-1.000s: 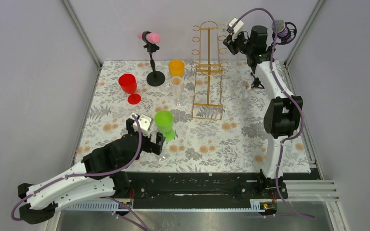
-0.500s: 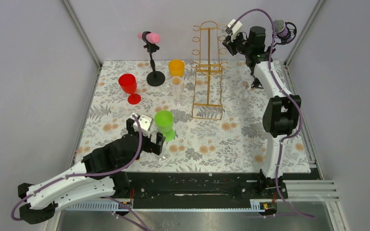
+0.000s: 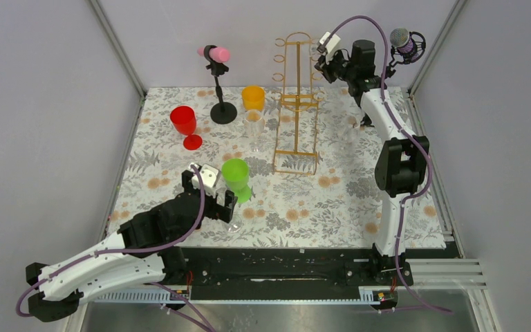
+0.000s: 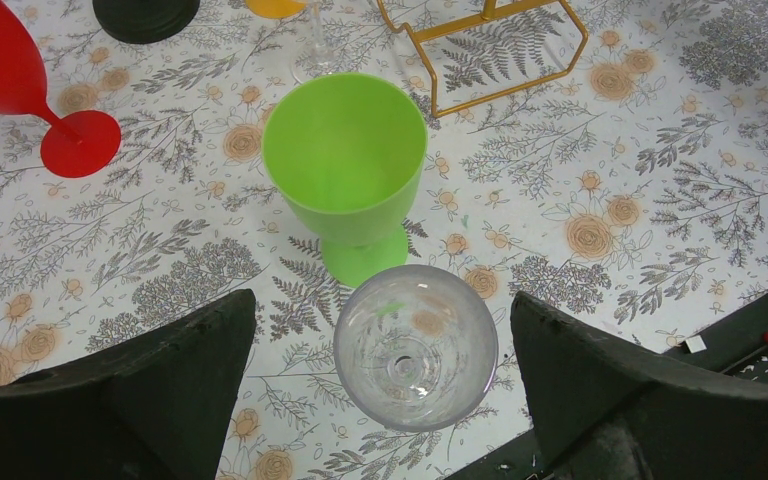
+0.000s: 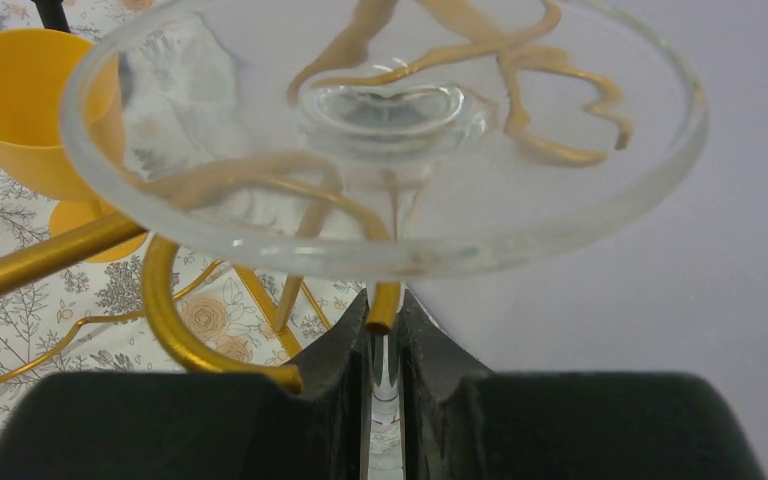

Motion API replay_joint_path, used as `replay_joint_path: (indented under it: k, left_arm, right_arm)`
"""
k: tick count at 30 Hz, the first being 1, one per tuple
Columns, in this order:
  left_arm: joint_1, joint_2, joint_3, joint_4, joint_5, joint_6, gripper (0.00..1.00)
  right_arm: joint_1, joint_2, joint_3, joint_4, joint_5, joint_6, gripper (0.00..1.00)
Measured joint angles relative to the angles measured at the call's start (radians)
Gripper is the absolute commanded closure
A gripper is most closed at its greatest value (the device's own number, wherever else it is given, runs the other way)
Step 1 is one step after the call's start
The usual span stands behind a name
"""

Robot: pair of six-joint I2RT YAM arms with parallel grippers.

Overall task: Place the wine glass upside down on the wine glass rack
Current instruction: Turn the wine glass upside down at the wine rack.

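Observation:
The glass's foot comes down onto the gold ring hook (image 3: 314,59) (image 5: 175,320) next, then my right gripper releases the stem, since the foot spreads wider than the ring.
The gold wire wine glass rack (image 3: 296,104) stands at the back of the table. My right gripper (image 3: 322,61) is raised beside its upper right hooks. In the right wrist view it (image 5: 385,320) is shut on the stem of a clear wine glass (image 5: 390,130). The glass's round foot is up against a gold ring hook (image 5: 175,320), and a hook end sits at the stem between my fingertips. My left gripper (image 3: 229,207) is open low over the table, its jaws either side of a second clear glass (image 4: 415,345), not touching it.
A green cup (image 3: 236,173) stands just beyond the left gripper. A red goblet (image 3: 184,124), an orange cup (image 3: 253,97), a clear flute (image 3: 254,131) and a black stand with a pink top (image 3: 216,55) are at the back left.
My right gripper has moved left with the wine glass, up to the rack's upper right hooks. The rack has shifted slightly left. The left arm has not moved.

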Motion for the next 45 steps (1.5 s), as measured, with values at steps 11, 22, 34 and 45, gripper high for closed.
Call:
replay_joint_path:
  k: [11, 22, 34, 45]
  left_arm:
    - [0.001, 0.0, 0.0, 0.0, 0.0, 0.0, 0.01]
    - [0.001, 0.0, 0.0, 0.0, 0.0, 0.0, 0.01]
    - [0.001, 0.002, 0.0, 0.0, 0.0, 0.0, 0.01]
    - [0.001, 0.007, 0.0, 0.0, 0.0, 0.0, 0.01]
  right_arm:
    - [0.003, 0.0, -0.04, 0.027, 0.008, -0.006, 1.0]
    - [0.003, -0.001, -0.1, 0.152, 0.026, 0.002, 1.0]
    - [0.003, -0.001, -0.153, 0.25, 0.034, 0.047, 0.72]
    - [0.005, -0.001, -0.178, 0.259, 0.062, 0.05, 0.55]
